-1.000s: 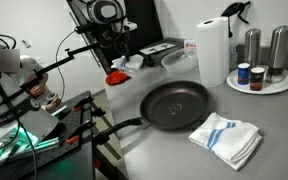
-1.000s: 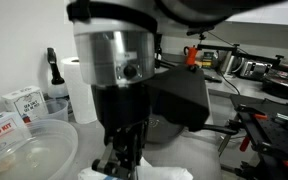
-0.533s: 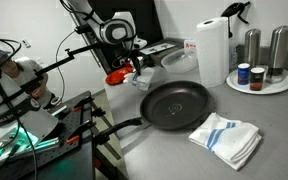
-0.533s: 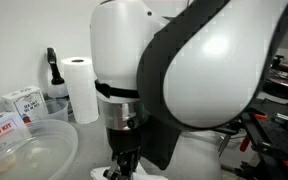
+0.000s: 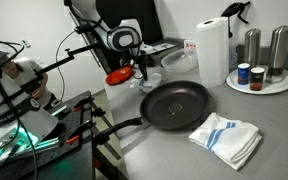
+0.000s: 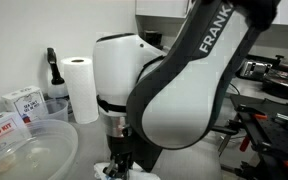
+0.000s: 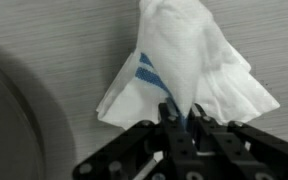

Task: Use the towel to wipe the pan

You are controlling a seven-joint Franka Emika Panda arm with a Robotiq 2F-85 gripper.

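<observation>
The white towel's spread edges already rest there, so next my gripper stays low over the counter (image 5: pixel 148 83) (image 7: pixel 179 88) beside the pan's rim and opens its fingers to release the towel.
A black pan (image 5: pixel 176 105) sits on the grey counter, handle pointing to the front left. My gripper (image 5: pixel 141 80) hangs at the pan's far left rim. In the wrist view the gripper (image 7: pixel 181 118) is shut on a white towel with a blue stripe (image 7: pixel 189 55), which bunches up from the counter; a dark curved rim (image 7: pixel 9 115) shows at the left. The arm fills an exterior view, with the gripper (image 6: pixel 121 165) and a bit of white cloth at the bottom. A second folded white and blue towel (image 5: pixel 227 138) lies in front of the pan to the right.
A paper towel roll (image 5: pixel 212 50) and a round tray with shakers and jars (image 5: pixel 260 82) stand at the back right. A red object (image 5: pixel 118 77) lies beside the gripper. A clear plastic tub (image 6: pixel 24 150), boxes (image 6: pixel 19 100) and a dark bottle (image 6: pixel 51 75) stand nearby. My base (image 5: pixel 44 125) is at the left.
The arm has swung from the back of the counter toward the pan's far left rim and come lower. The pan and the folded towel have not moved.
</observation>
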